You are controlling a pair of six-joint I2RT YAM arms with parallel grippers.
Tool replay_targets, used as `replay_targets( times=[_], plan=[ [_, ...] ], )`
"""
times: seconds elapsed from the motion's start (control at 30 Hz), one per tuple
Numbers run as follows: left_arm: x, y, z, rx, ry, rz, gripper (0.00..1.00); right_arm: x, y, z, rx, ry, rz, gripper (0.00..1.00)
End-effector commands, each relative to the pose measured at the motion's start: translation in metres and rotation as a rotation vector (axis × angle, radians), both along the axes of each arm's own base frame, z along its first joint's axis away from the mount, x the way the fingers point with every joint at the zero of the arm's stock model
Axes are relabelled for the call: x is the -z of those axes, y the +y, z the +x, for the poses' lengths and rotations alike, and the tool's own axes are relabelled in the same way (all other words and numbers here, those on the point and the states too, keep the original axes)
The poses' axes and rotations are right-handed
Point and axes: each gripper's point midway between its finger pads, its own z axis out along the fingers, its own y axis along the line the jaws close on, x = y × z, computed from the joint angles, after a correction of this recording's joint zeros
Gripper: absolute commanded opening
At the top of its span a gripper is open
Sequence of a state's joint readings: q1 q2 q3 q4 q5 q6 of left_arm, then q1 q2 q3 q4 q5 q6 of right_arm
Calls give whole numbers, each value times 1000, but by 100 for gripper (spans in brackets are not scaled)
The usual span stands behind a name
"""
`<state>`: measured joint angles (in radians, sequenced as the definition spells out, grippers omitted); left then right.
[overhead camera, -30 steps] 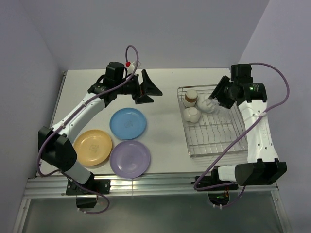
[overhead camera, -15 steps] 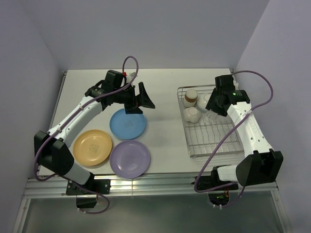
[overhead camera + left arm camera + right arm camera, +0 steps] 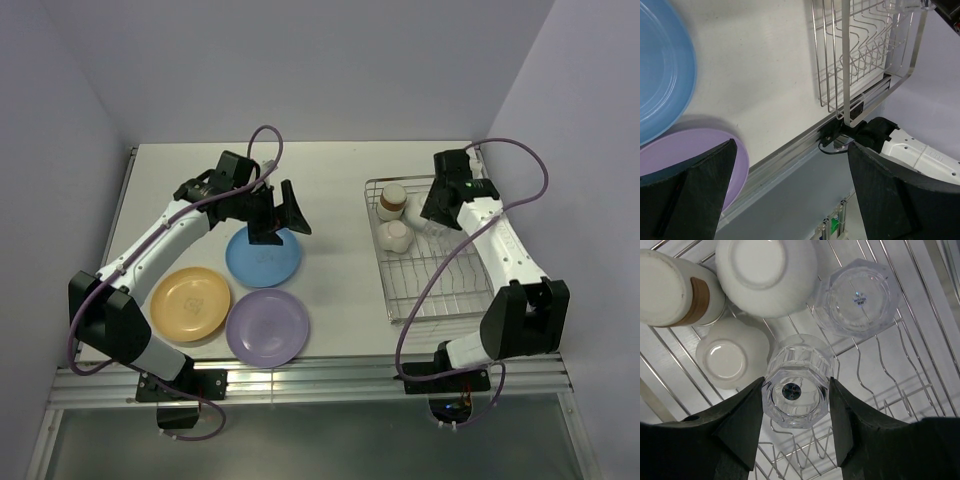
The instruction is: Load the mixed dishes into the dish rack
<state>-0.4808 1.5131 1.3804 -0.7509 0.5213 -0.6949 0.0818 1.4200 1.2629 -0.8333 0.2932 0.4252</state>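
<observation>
Bare wires show in the gap between the small bowl and the second clear glass. My right gripper will move down into that gap and let go of its glass.
My right gripper is shut on a clear glass, base toward the camera, just above the dish rack. In the rack stand a second clear glass, an upturned white bowl, a brown-banded cup and a small bowl. From above, the right gripper hangs over the rack's far end. My left gripper is open and empty over the far edge of the blue plate. The orange-yellow plate and purple plate lie on the table nearby.
The left wrist view shows the blue plate, the purple plate, the rack's near corner and the table's metal front rail. Grey walls close in on three sides of the table.
The left gripper came down and back from the far table to hang over the blue plate. The right arm swung left, carrying the glass over the rack's far end.
</observation>
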Motion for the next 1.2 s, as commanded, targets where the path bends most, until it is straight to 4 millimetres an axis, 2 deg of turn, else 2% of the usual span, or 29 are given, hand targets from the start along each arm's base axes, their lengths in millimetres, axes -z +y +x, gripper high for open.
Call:
replay_targets(
  times=[0.0,0.17,0.33,0.63,0.8,0.87,0.9,0.93,0.97,1.0,1.07,1.1,1.17],
  plan=[
    [-17,6,2,-9,-60,10,99,2,-3,20,-3,-51,-34,0],
    [-15,12,2,-31,-53,41,99,23,1,25,-3,-14,-14,0],
    [-13,16,1,-48,-51,67,99,46,2,19,-3,22,-7,0],
    [-8,20,2,-61,-47,87,99,70,9,19,-1,48,7,0],
    [6,26,5,-91,-35,116,99,80,13,19,-1,82,20,0],
    [9,32,9,-106,-48,141,99,81,14,19,-13,96,11,13],
    [10,35,10,-110,-58,154,99,82,14,19,-19,102,10,23],
    [12,39,10,-105,-68,180,99,81,15,19,-23,106,6,37],
    [14,42,11,-102,-72,199,99,81,14,19,-21,107,3,41],
    [17,47,15,-114,-79,236,99,80,15,19,-26,108,6,53],
    [26,54,13,-108,-72,286,99,79,13,17,-21,111,-3,64],
    [32,57,12,-109,-66,301,99,77,12,17,-19,109,-10,73],
    [38,60,13,-110,-75,319,99,71,13,16,-24,97,-9,77]
  ],
)
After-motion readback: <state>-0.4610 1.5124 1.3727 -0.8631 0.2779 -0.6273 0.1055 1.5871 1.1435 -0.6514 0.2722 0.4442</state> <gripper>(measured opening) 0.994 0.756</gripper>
